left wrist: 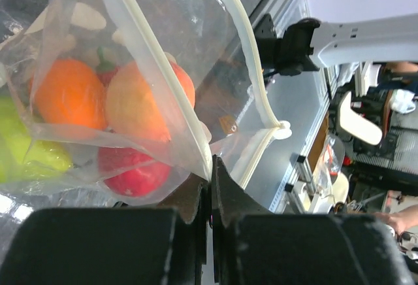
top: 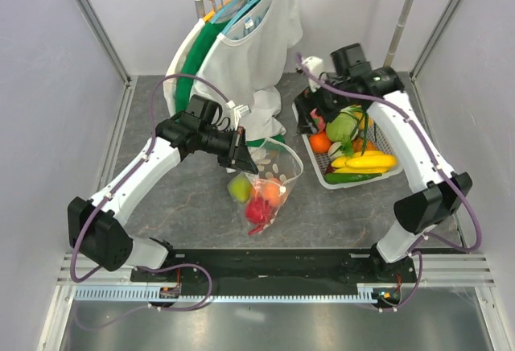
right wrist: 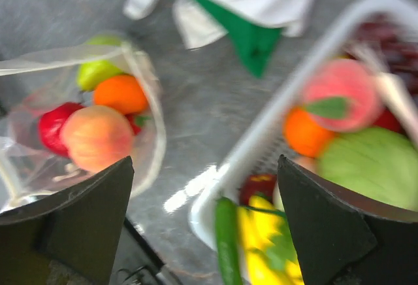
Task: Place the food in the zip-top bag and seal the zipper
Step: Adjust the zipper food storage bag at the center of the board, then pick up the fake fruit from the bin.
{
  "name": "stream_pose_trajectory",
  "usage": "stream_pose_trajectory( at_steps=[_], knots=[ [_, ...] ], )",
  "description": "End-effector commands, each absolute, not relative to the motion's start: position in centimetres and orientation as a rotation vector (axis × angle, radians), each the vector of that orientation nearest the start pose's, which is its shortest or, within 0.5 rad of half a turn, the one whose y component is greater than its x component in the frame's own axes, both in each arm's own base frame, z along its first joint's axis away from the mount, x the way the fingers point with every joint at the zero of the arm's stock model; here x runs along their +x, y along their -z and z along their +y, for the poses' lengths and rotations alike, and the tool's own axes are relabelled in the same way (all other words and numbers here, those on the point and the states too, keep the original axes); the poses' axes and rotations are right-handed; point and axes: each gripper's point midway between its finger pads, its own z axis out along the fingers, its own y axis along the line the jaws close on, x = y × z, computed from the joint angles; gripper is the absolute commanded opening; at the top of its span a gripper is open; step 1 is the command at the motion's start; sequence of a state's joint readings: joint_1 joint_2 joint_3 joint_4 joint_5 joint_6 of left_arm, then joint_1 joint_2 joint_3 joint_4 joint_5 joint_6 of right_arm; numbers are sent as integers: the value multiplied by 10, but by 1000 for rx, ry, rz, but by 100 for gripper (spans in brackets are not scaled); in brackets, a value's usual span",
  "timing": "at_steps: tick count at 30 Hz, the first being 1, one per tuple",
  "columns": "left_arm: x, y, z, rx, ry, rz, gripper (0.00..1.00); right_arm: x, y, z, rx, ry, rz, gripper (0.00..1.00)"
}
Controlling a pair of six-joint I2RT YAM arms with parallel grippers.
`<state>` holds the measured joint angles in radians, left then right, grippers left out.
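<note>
The right gripper moves toward the right in the top view and down onto the basket's far end by the rail post next, since its fingers are empty.
The zip-top bag (top: 278, 175) hangs open above the table's middle, its mouth edge pinched in my left gripper (top: 244, 151). In the left wrist view that gripper (left wrist: 212, 170) is shut on the zipper (left wrist: 163, 69). Food sits inside the bag: an orange (left wrist: 68, 92), a peach (left wrist: 147, 99), a red piece (left wrist: 134, 175) and a green one (left wrist: 32, 154). My right gripper (top: 312, 119) hovers between the bag and the basket. Its jaws (right wrist: 206, 167) stand wide open and empty, with the bag (right wrist: 153, 112) to their left and the peach (right wrist: 98, 138) showing inside.
A white slotted basket (top: 323, 175) at the right holds more toy food: yellow pieces (top: 366, 160), a green cabbage (top: 342, 128) and an orange (top: 319, 142). White and green garments (top: 241, 53) hang on a rail behind the bag. Walls close in both sides.
</note>
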<state>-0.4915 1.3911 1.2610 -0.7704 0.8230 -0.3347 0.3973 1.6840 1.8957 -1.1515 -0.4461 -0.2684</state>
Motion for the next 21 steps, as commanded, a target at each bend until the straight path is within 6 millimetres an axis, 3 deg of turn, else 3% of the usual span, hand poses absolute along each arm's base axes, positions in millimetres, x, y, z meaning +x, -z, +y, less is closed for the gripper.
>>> stream_pose_trajectory(
  at_steps=[1, 2, 7, 8, 10, 12, 13, 14, 16, 17, 21],
  knots=[
    [203, -252, -273, 554, 1452, 2388, 2, 372, -308, 151, -869, -363, 2169, 98],
    [202, -256, -272, 560, 1453, 2369, 2, 379, -313, 140, -842, -340, 2161, 98],
    [198, -260, -271, 576, 1466, 2345, 2, 430, -302, 62, -630, -211, 2228, 96],
    [197, -260, -271, 580, 1466, 2343, 2, 441, -296, 39, -555, -145, 2257, 92],
    [196, -260, -271, 582, 1466, 2338, 2, 462, -297, 16, -371, -108, 2227, 91],
    [197, -260, -271, 583, 1464, 2331, 2, 466, -282, -6, -220, -70, 2228, 89],
    [196, -261, -271, 581, 1470, 2330, 2, 479, -288, -6, -147, -83, 2161, 88],
    [197, -261, -272, 585, 1471, 2325, 2, 476, -272, -7, -116, -95, 2173, 87],
    [197, -261, -272, 578, 1473, 2329, 2, 491, -275, -7, -30, -113, 2093, 85],
    [198, -262, -273, 579, 1474, 2323, 2, 493, -261, -7, -17, -114, 2102, 83],
    [197, -263, -273, 580, 1480, 2322, 2, 518, -252, -12, 99, -130, 2022, 88]
  ],
)
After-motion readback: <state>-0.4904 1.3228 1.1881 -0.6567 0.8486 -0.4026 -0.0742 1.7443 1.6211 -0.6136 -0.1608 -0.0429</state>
